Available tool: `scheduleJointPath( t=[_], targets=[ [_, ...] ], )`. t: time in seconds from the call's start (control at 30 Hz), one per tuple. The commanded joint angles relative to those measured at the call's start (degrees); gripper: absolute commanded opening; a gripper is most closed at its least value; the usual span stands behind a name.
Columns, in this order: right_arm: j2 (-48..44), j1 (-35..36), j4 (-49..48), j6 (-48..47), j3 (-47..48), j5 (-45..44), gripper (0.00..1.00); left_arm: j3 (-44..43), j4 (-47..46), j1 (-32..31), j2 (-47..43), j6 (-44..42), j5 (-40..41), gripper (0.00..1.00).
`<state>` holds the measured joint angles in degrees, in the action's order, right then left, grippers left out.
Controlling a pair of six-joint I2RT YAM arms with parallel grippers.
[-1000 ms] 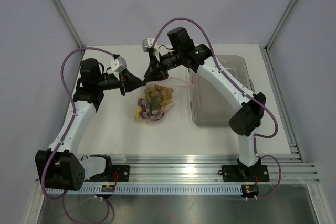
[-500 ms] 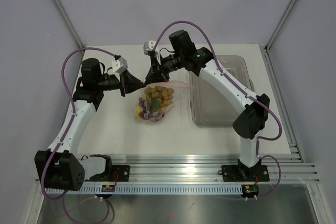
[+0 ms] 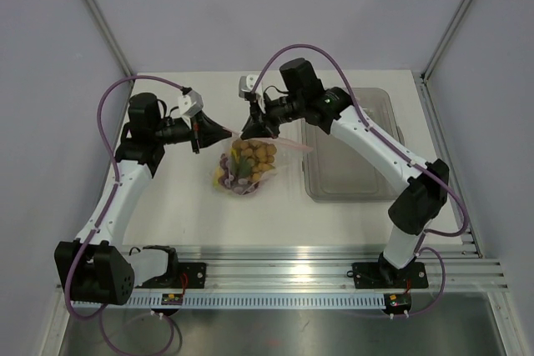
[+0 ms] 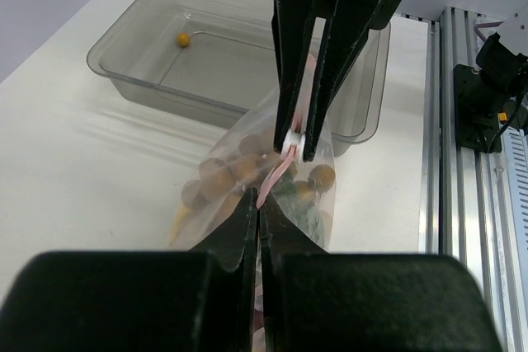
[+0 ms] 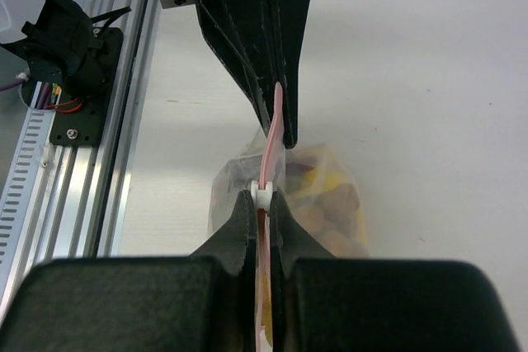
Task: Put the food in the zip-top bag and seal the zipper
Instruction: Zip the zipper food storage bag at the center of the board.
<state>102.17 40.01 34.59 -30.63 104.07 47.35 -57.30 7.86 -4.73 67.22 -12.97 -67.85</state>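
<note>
The robot's right gripper should next pull the white slider to the right in the top view to the zipper's tray-side end (image 3: 308, 148) and let go of it, because the zipper trails beyond.
The clear zip-top bag (image 3: 242, 166) hangs at mid-table between both grippers, holding tan round fruits (image 3: 254, 152), dark grapes (image 3: 239, 183) and yellow bananas (image 3: 220, 178). My left gripper (image 4: 260, 199) is shut on the end of the pink zipper (image 4: 275, 177). My right gripper (image 5: 261, 197) is shut on the white slider (image 5: 261, 194) of the zipper (image 5: 271, 133), a short way from the left fingers (image 5: 264, 63). In the top view the left gripper (image 3: 229, 133) and right gripper (image 3: 249, 131) stand close together over the bag's upper edge. The rest of the zipper (image 3: 288, 143) trails right.
A rigid clear tray (image 3: 350, 164) lies right of the bag; one small orange fruit (image 4: 181, 39) sits inside the tray (image 4: 132, 80). The aluminium rail (image 3: 292, 277) with the arm bases runs along the near edge. Walls close off the back and sides.
The right gripper has closed on the zipper's slider and shifted slightly right and lower, its elbow swinging right. The left arm and the bag have held still.
</note>
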Motion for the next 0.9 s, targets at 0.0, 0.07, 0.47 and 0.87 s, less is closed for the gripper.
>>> scheduleJointPath(
  t=[0.0, 0.07, 0.47, 0.87],
  targets=[
    [-5.6, -1.6, 1.8, 0.2, -4.2, -1.6, 0.0, -2.6, -4.8, 1.7, -2.6, 0.5, 4.0, 0.0],
    [-7.8, -2.4, 0.5, 1.1, -6.2, -1.6, 0.0, -1.9, -6.1, 2.2, -3.1, 1.1, 4.6, 0.0],
    [-19.4, -8.7, -6.2, 5.1, -24.3, -3.6, 0.0, -1.2, -7.5, 3.4, -4.1, 3.2, 7.6, 0.0],
    [-30.4, -11.8, -11.1, 8.7, -38.7, -8.4, 0.0, -0.5, -7.6, 3.7, -4.7, 4.0, 8.8, 0.0]
  ],
)
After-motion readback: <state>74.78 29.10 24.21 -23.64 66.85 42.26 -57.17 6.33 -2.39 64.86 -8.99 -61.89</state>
